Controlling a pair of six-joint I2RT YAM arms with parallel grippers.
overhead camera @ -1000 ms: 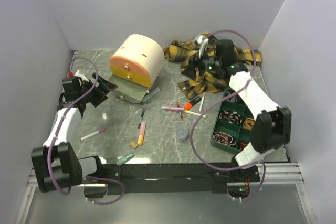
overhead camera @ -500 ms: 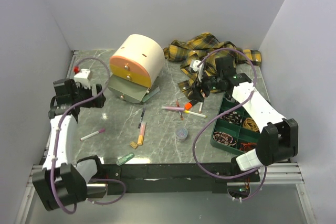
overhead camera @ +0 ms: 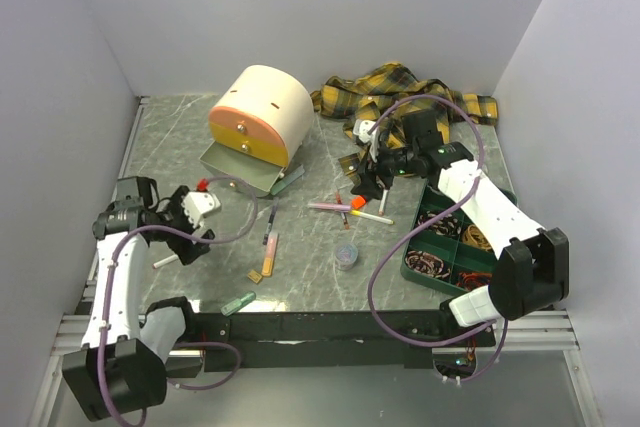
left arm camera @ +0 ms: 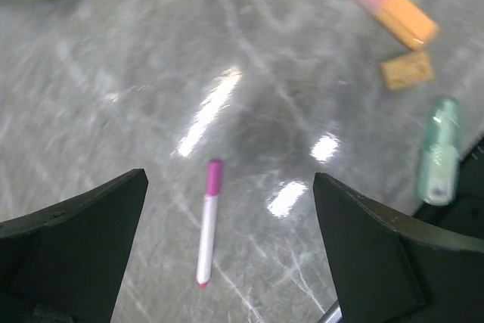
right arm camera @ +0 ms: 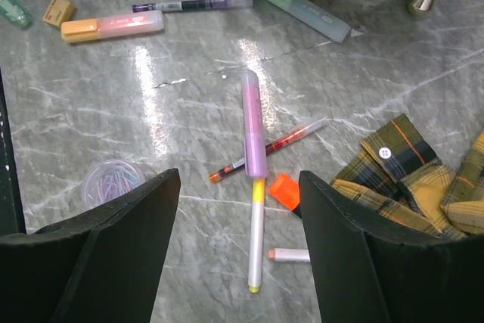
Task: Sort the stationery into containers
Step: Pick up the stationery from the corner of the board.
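My left gripper moves across and down onto the tan block next, since the block lies below it and to its right in the top view.
A white pen with a pink cap lies on the marble table, under and between the open fingers of my left gripper; the top view shows that gripper at the near left. My right gripper is open and empty above a cluster: a purple highlighter, a yellow-tipped white marker, a thin red pen and an orange cap. The cream drum box stands at the back with a drawer open. The dark green tray is at the right.
The plaid shirt lies at the back right, beside my right gripper. A small pot of clips, an orange-pink highlighter, a tan block and a pale green highlighter lie mid-table. The tray holds coiled rubber bands. Walls close three sides.
My left arm swung from beside the drum box toward the near left, over the pink-capped pen. My right gripper came down off the shirt to the pen cluster.
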